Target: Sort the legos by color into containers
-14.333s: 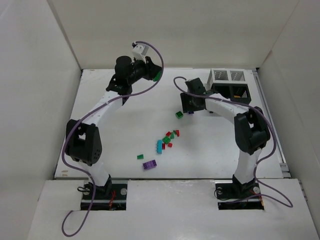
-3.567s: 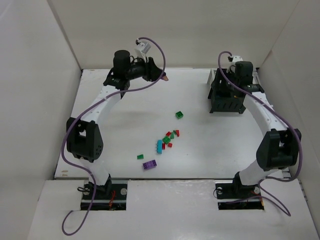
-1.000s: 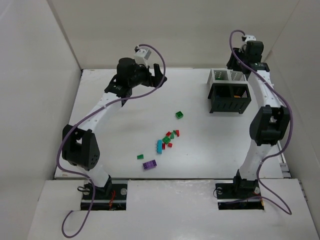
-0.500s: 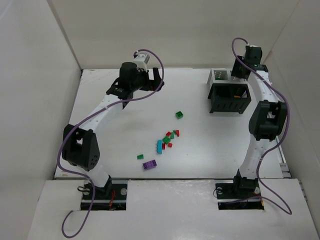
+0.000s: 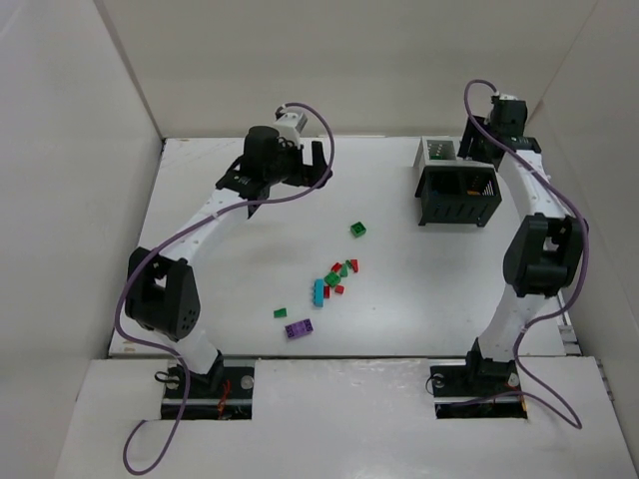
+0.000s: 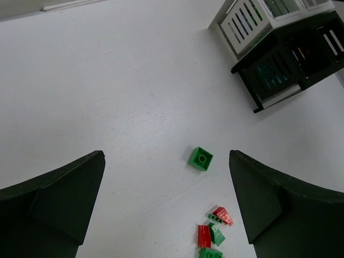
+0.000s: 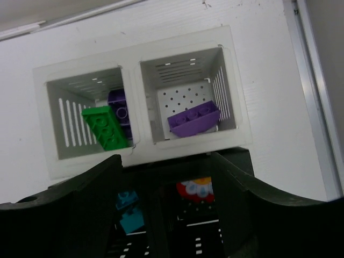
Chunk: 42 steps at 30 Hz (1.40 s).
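Observation:
Next, my left gripper moves back and down over the teal brick (image 5: 319, 291) beside the red and green cluster, since that brick lies below and back from it.
Loose legos lie mid-table: a green brick (image 5: 357, 230) (image 6: 200, 158), a red and green cluster (image 5: 339, 272) (image 6: 214, 231), a teal brick (image 5: 319, 291), a small green one (image 5: 281, 312) and a purple one (image 5: 298, 328). The containers (image 5: 457, 182) (image 6: 279, 54) (image 7: 177, 153) stand at the back right. One white bin holds a green brick (image 7: 105, 128) and a purple one, the other a purple brick (image 7: 193, 118). The black bins hold teal pieces (image 7: 129, 212) and a red-orange piece (image 7: 196, 189). My right gripper (image 5: 481, 148) (image 7: 166, 215) hangs open and empty above the bins. My left gripper (image 5: 318, 166) (image 6: 166, 204) is open high over the green brick.
White walls enclose the table on the left, back and right. A metal rail (image 7: 309, 80) runs along the right edge beside the containers. Both arm bases sit at the near edge.
The right gripper's jaws have spread apart above the containers, and its wrist has barely moved. The left gripper has drifted a little to the right, still open.

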### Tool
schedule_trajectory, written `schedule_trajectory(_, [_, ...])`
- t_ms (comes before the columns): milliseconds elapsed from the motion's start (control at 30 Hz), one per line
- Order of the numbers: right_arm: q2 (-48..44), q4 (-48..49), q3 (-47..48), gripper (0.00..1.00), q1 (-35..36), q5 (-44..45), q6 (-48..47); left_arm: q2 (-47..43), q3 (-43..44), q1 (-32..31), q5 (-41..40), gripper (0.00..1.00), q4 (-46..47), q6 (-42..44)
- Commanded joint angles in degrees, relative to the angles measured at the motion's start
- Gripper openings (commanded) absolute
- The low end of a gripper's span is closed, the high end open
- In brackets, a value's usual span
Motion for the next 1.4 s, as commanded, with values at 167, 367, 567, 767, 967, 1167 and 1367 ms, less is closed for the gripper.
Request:
schedule_trajectory(167, [-17.5, 5.0, -11.3, 0.72, 10.7, 6.8, 2.0, -5.5, -4.2, -0.1, 4.8, 1.0, -2.3, 4.0])
schedule_trajectory(367, [-25.3, 4.4, -20.5, 0.73, 16.4, 8.8, 3.8, -5.4, -8.1, -4.3, 4.7, 0.99, -2.4, 3.6])
schedule_trajectory(567, [-31.6, 4.5, -28.1, 0.73, 17.5, 4.5, 4.4, -7.0, -14.8, -10.9, -5.0, 0.95, -5.3, -3.1])
schedule_trajectory(767, [-36.5, 4.5, -35.2, 0.73, 18.0, 3.1, 4.8, -12.8, -24.1, -16.7, -11.7, 0.88, -8.3, -14.9])
schedule_trajectory(967, [-38.2, 8.1, -40.0, 0.73, 18.5, -1.9, 5.9, -13.4, -27.7, -24.2, -21.9, 0.81, -11.4, -22.9])
schedule_trajectory(1167, [-40.5, 7.1, -40.5, 0.73, 20.6, 0.4, 5.9, -13.3, -30.5, -24.7, -24.9, 0.68, -10.2, -27.7])
schedule_trajectory(1367, [-41.1, 6.6, -40.5, 0.73, 21.3, 1.6, 5.9, -12.1, -30.6, -24.7, -25.4, 0.64, -10.8, -28.0])
